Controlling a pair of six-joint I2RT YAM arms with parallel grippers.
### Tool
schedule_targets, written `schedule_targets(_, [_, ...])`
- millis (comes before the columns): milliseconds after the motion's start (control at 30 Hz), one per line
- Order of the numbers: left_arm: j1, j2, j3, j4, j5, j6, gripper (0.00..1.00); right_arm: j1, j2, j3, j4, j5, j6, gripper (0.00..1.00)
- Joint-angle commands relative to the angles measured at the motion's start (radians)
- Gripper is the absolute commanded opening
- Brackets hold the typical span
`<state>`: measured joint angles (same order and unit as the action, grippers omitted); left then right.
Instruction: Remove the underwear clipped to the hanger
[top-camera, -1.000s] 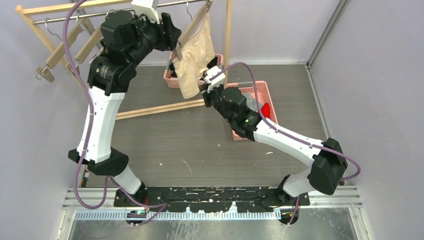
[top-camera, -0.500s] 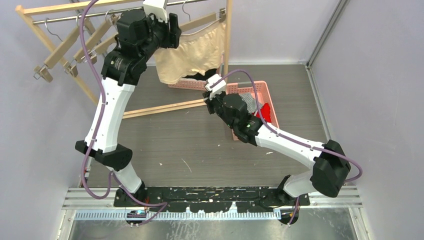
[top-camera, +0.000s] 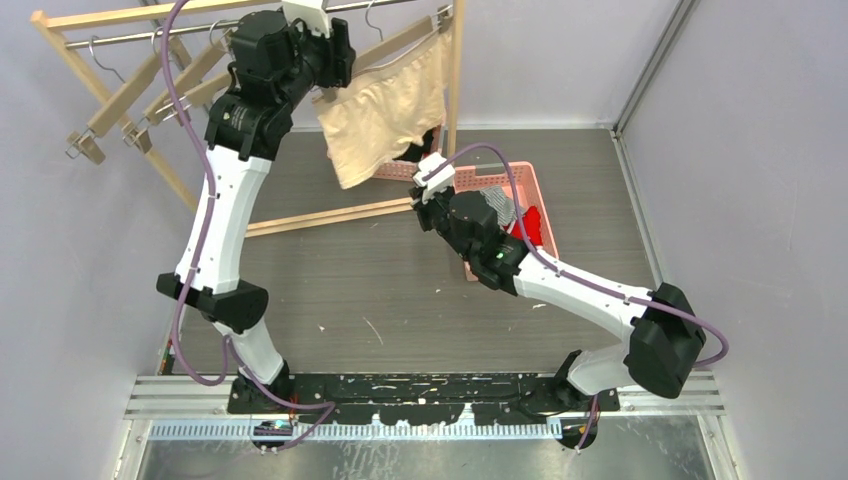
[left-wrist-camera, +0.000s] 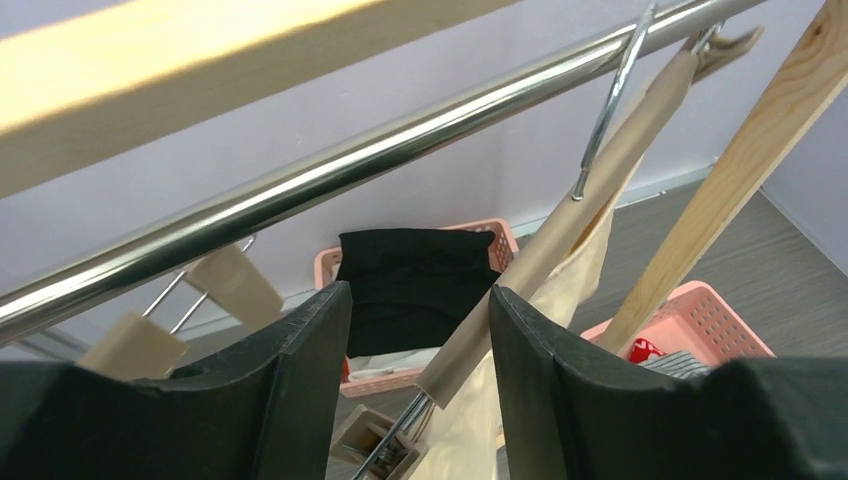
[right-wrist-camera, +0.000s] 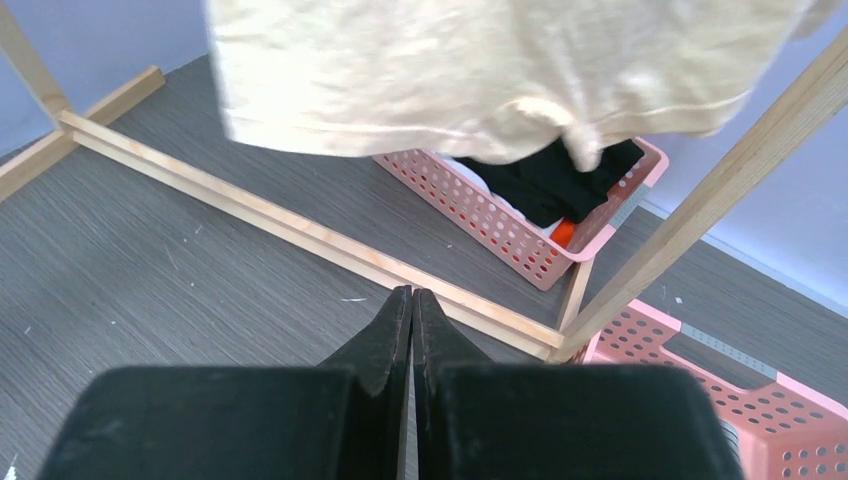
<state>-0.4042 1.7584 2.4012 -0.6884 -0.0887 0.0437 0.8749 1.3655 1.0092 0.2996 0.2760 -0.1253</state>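
My left gripper moves to the right in the top view to the hanger's bar next and closes its fingers straddling the bar's near end.
The beige underwear hangs from a wooden clip hanger on the metal rail. My left gripper is open up at the rail. In the left wrist view its jaws straddle the hanger's bar, with the beige cloth beside a clip. I cannot tell whether that clip holds the cloth. My right gripper is shut and empty below the cloth; its jaws point at the floor. The red piece and the striped piece lie in a pink basket.
A second pink basket with black folded clothes stands under the rack. The rack's wooden post and floor bar lie between the arms. Several empty wooden hangers hang at the left.
The hanger has swung round, so the beige underwear now looks wider in the top view than it did a second ago. My left gripper moved up and left along the rail. My right gripper drew back slightly from the cloth.
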Motion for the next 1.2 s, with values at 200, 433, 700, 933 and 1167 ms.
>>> schedule_targets(200, [0.004, -0.005, 0.007, 0.041, 0.074, -0.012, 0.5, 0.004, -0.047, -0.015, 0.074, 0.018, -0.011, 0.06])
schedule_targets(433, [0.004, -0.013, -0.015, 0.053, 0.095, -0.028, 0.49, 0.005, -0.048, -0.014, 0.075, 0.011, -0.009, 0.06])
schedule_targets(700, [0.004, -0.046, -0.05, 0.071, 0.147, -0.056, 0.5, 0.006, -0.044, -0.012, 0.075, 0.007, -0.007, 0.07])
schedule_targets(933, [0.004, -0.089, -0.097, 0.113, 0.142, -0.079, 0.51, 0.009, -0.037, -0.009, 0.07, 0.006, -0.007, 0.07])
schedule_targets(1167, [0.005, -0.118, -0.121, 0.162, 0.163, -0.116, 0.52, 0.01, -0.032, -0.009, 0.067, 0.008, -0.008, 0.07])
